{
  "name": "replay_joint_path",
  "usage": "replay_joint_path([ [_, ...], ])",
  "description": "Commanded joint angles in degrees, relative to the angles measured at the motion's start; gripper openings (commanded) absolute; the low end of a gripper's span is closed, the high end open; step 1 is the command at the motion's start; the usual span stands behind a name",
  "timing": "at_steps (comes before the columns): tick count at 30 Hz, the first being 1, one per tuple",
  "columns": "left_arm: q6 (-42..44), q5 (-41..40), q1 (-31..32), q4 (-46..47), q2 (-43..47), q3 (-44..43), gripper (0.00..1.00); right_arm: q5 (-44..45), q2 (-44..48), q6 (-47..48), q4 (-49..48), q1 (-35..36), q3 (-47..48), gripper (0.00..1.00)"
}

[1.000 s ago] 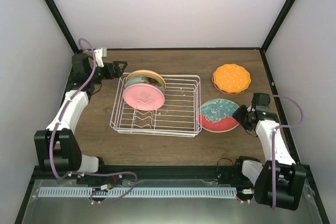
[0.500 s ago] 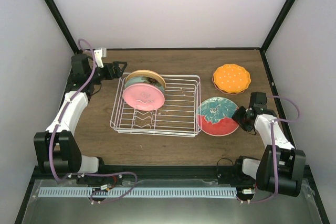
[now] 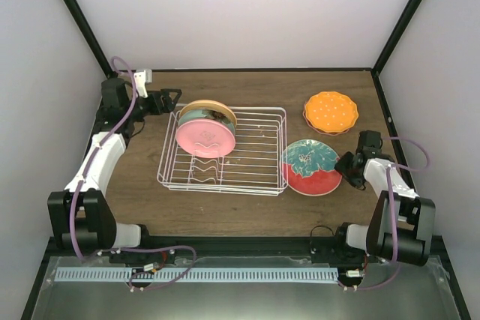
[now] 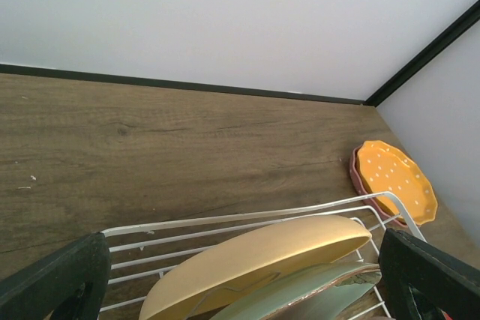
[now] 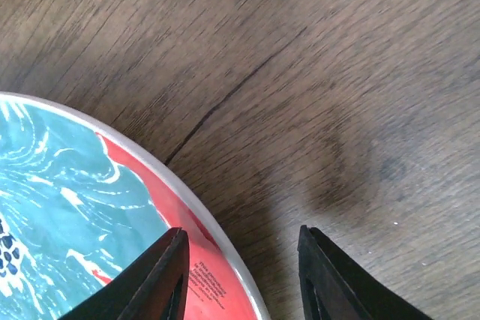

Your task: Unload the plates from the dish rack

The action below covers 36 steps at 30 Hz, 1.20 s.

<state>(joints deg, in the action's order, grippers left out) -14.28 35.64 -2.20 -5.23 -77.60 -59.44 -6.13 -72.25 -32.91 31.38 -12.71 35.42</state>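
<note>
The robot's left gripper will next move back and down, turn toward the plates, and straddle the pink plate's rim by the near end of the rack, because that plate stands frontmost.
The white wire dish rack (image 3: pixel 259 162) stands mid-table. At its left end stand a pale yellow plate (image 3: pixel 206 105), a teal plate (image 3: pixel 196 116) and a pink plate (image 3: pixel 205 139). A red-and-teal plate (image 3: pixel 311 166) lies flat on the table right of the rack. A dotted orange plate (image 3: pixel 331 111) sits on a dotted pink one at the back right. My right gripper (image 3: pixel 346 164) is open, straddling the red-and-teal plate's (image 5: pixel 67 207) right rim without gripping it (image 5: pixel 240 275). My left gripper (image 3: pixel 171 97) is open and empty behind the rack, above the yellow plate (image 4: pixel 262 260).
The wooden table is boxed in by white walls with black corner posts. In the left wrist view the rack's back wire (image 4: pixel 225 219) and the orange plate (image 4: pixel 395 183) show. The right half of the rack holds no plates.
The red-and-teal plate has settled slightly and the right arm's forearm has moved toward the back. The left arm has not moved.
</note>
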Motion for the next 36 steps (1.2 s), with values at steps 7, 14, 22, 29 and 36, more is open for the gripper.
replay_joint_path([
  [7,2.6,-0.9,0.3,-1.4,2.2,0.3,1.00,-3.6,3.1,7.9,0.7,-0.4,20.2,0.48],
  [14,21.3,7.9,0.3,-7.6,3.2,-2.5,0.94,-6.3,0.6,15.9,-1.7,7.7,33.0,0.55],
  [22,56.3,19.7,1.1,-27.3,7.7,-2.6,0.54,-14.1,4.4,15.7,-10.5,8.7,23.5,0.67],
  [29,69.0,16.9,5.4,-34.2,3.6,-3.9,0.39,-13.5,5.3,15.6,-10.1,9.5,22.1,0.67],
  [36,72.8,12.3,8.0,-30.2,0.6,-2.7,0.42,-13.0,7.9,15.7,-8.7,9.5,20.4,0.67],
])
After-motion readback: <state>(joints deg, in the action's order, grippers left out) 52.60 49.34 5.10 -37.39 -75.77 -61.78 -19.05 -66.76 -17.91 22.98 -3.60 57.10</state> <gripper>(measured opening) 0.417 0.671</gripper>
